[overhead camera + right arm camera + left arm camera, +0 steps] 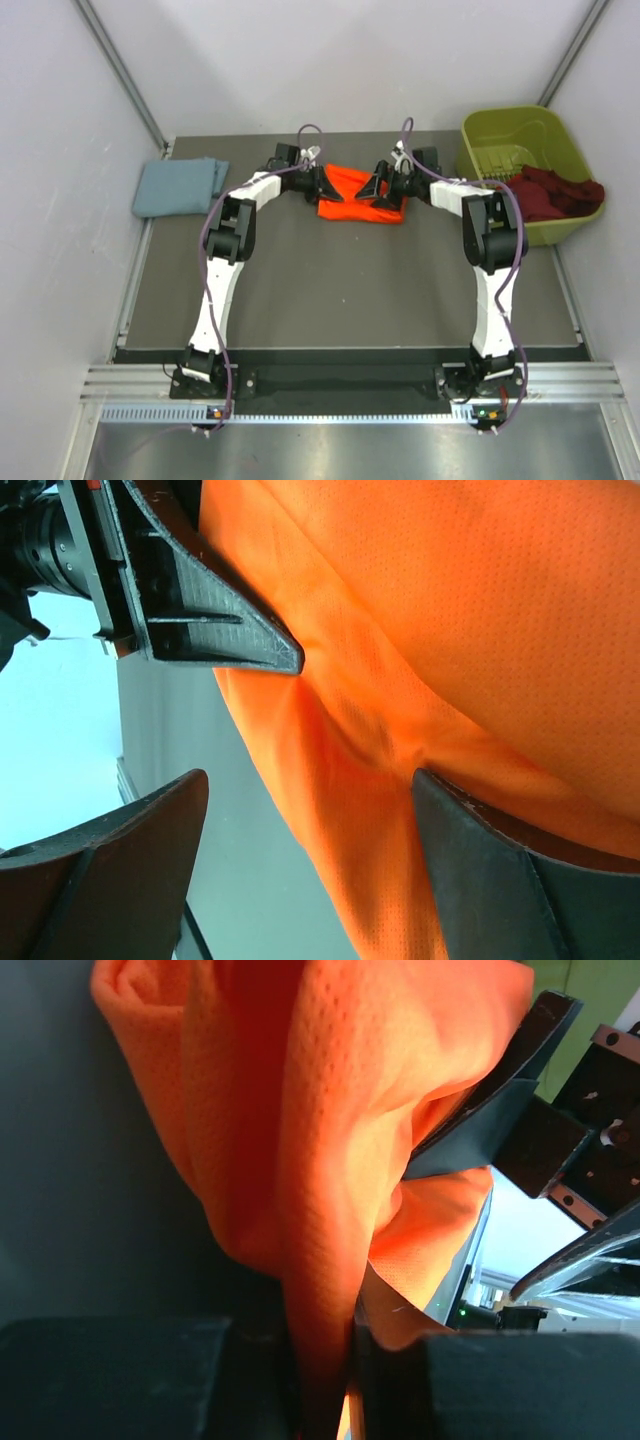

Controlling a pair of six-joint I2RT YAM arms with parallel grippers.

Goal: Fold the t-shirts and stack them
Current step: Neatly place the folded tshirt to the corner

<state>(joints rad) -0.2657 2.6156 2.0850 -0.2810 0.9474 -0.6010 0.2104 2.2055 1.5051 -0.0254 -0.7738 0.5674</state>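
The folded grey-blue t-shirt [178,186] lies left of my left gripper in the top view, so next my left gripper will carry the orange t-shirt over and release it atop.
An orange t-shirt [357,195] lies partly folded at the far middle of the table, between my two grippers. My left gripper [322,186] is at its left edge and is shut on the cloth: the orange t-shirt [330,1160] is pinched between the fingers [400,1380]. My right gripper [381,184] is at the shirt's right side with its jaws wide open. One fingertip [470,820] presses into the orange t-shirt [450,630]; the other is off the cloth. A folded grey-blue t-shirt [178,186] lies at the far left.
A green basket [520,150] stands at the far right with dark red t-shirts [552,194] lying inside it. White walls close in on both sides. The left gripper's finger [215,630] shows in the right wrist view.
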